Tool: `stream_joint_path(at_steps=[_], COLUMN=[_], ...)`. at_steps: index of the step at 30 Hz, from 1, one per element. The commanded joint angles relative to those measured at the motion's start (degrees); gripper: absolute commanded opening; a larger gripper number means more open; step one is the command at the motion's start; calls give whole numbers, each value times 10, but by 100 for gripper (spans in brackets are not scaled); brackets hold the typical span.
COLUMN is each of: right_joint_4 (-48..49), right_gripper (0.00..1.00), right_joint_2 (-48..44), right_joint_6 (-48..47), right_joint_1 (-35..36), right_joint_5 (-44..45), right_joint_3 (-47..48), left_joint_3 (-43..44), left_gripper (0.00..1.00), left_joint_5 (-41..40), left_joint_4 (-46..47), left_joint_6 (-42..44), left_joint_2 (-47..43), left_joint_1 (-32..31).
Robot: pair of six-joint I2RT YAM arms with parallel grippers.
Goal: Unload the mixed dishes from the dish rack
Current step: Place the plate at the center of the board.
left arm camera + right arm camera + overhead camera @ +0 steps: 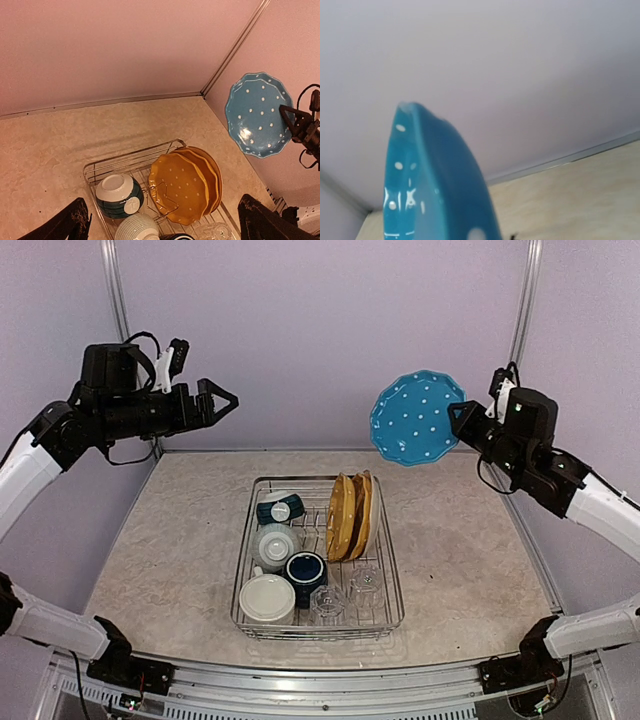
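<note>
The tabletop beside the rack is bare below my right gripper. Next, my right gripper will bring the blue plate [412, 418] down onto it, tilt the plate flat and release the plate's rim.
The silver wire dish rack [393, 562] stands mid-table. In it are three yellow dotted plates [350, 515] on edge, a small teal bowl [280, 509], a pale ribbed mug [275, 544], a navy mug [306, 570], a cream mug [267, 598] and two clear glass tumblers [327, 602]. High above the back right of the table, my right gripper [458, 418] is shut on the rim of a blue dotted plate [412, 418]. That blue plate [435, 190] shows edge-on in the right wrist view. My left gripper [222, 400] hangs open and empty, high at the back left.
The left wrist view looks down on the rack's far end [130, 157], with the yellow plates [182, 187] and the teal bowl [119, 196]. Metal frame posts [521, 310] and lilac walls close off the back. Bare tabletop [180, 540] lies on both sides of the rack.
</note>
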Motion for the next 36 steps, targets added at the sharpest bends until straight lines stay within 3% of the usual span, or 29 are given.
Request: stream_joint_path(at_steps=[1, 6, 11, 16, 25, 36], right_joint_4=[-22, -70, -28, 26, 64, 81], right_gripper=[0, 0, 0, 0, 0, 0], right_joint_2=[-86, -136, -148, -128, -54, 111], right_joint_6=[63, 81, 113, 121, 74, -11], right_joint_1=[-76, -182, -318, -394, -438, -463], right_joint_5=[-7, -62, -251, -389, -475, -545], right_joint_3=[-29, -90, -198, -286, -327, -284], left_joint_3=[-27, -31, -36, -42, -41, -35], left_gripper=[99, 99, 99, 99, 99, 99], left_joint_5=[-19, 15, 25, 33, 62, 65], left_joint_4=[19, 21, 24, 31, 30, 21], left_joint_6=[53, 50, 50, 49, 35, 31], left_joint_2=[9, 20, 19, 10, 22, 42], left_joint_1=[-1, 1, 0, 0, -3, -16])
